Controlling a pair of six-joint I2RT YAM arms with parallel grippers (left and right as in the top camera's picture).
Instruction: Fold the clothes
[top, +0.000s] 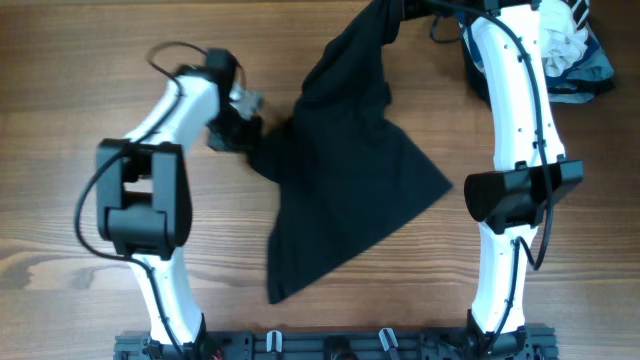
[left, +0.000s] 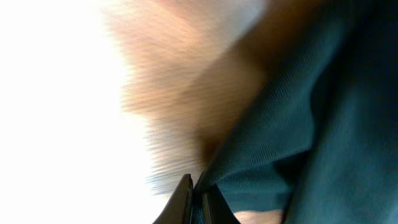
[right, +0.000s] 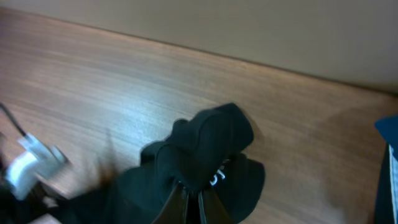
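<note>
The garment is bunched, so my right gripper should next lift its top end toward the clothes pile, then lower and release it on the bare tabletop beside the pile.
A dark garment (top: 345, 170) is stretched across the middle of the wooden table, bunched at the top and fanning out toward the front. My left gripper (top: 243, 130) is shut on its left edge; the left wrist view shows the jaws (left: 198, 193) closed on a fold of the cloth (left: 298, 124). My right gripper (top: 400, 10) is shut on the garment's top end up in the air above the table; the right wrist view shows the jaws (right: 193, 199) pinching the bunched cloth (right: 205, 149), which bears a small white print.
A pile of other clothes (top: 570, 50), white and blue, lies at the back right corner behind the right arm. A black rail (top: 330, 345) runs along the front edge. Bare wooden table (top: 60, 120) lies to the left.
</note>
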